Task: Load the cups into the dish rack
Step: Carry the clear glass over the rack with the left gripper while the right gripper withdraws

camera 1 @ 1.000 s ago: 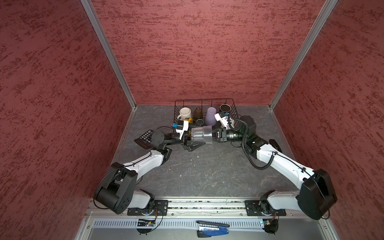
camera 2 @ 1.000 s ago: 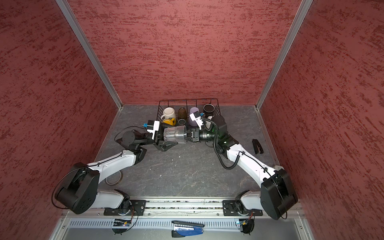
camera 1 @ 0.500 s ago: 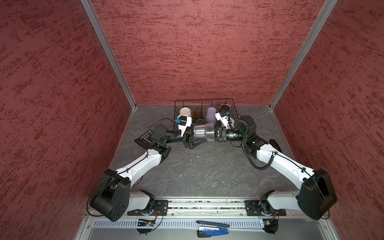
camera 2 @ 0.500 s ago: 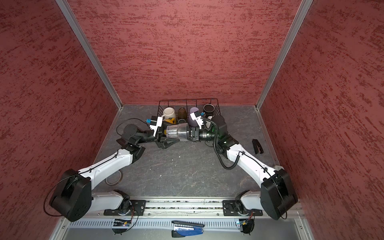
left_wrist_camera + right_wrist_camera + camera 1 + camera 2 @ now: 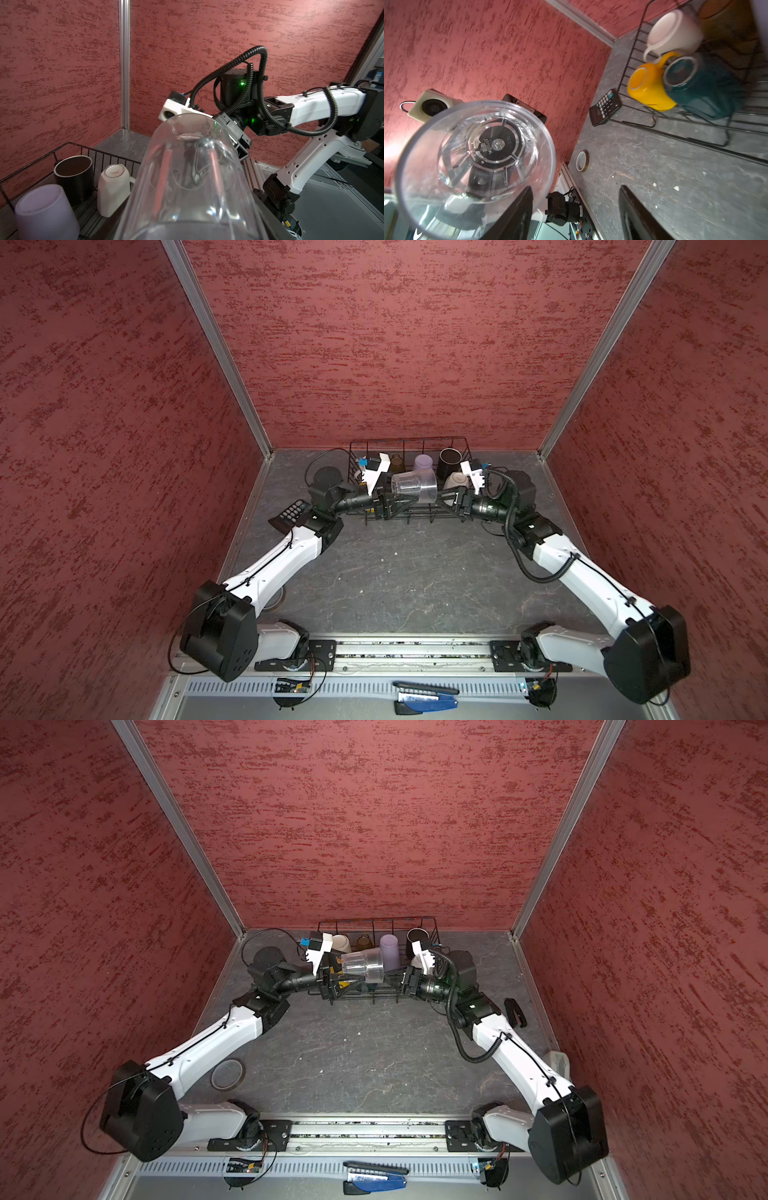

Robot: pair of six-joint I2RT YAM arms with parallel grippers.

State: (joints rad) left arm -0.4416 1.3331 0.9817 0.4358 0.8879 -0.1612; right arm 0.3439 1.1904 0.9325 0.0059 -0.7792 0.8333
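Next, my left gripper tips down toward the upturned white mug, lowers the tumbler opening first, then releases it, since the gap [image 5: 430, 507] beside that mug is farther outward and lower down.
A clear-glass tumbler [image 5: 415, 488] [image 5: 362, 967] hangs on its side over the front of the black wire dish rack [image 5: 409, 443]. My left gripper [image 5: 397, 504] is shut on its base end, and in the left wrist view the tumbler [image 5: 193, 187] hides the jaws. My right gripper [image 5: 575, 214] [image 5: 448, 494] is open at the tumbler's mouth [image 5: 475, 162], one finger beside the rim, nothing between the fingers. In the rack stand a lavender tumbler [image 5: 43, 209], a black mug [image 5: 73, 172], an upturned white mug [image 5: 113, 187], a yellow mug [image 5: 648, 87], a teal mug [image 5: 695, 87] and another white mug [image 5: 675, 33].
A black calculator [image 5: 605, 107] lies on the grey table left of the rack. A tape roll [image 5: 227, 1074] lies near my left arm's base. A small black object [image 5: 515, 1011] sits by the right wall. Red walls close three sides.
My right gripper has opened and let go of the tumbler's rim. The left arm has carried the tumbler farther back, over the rack's front.
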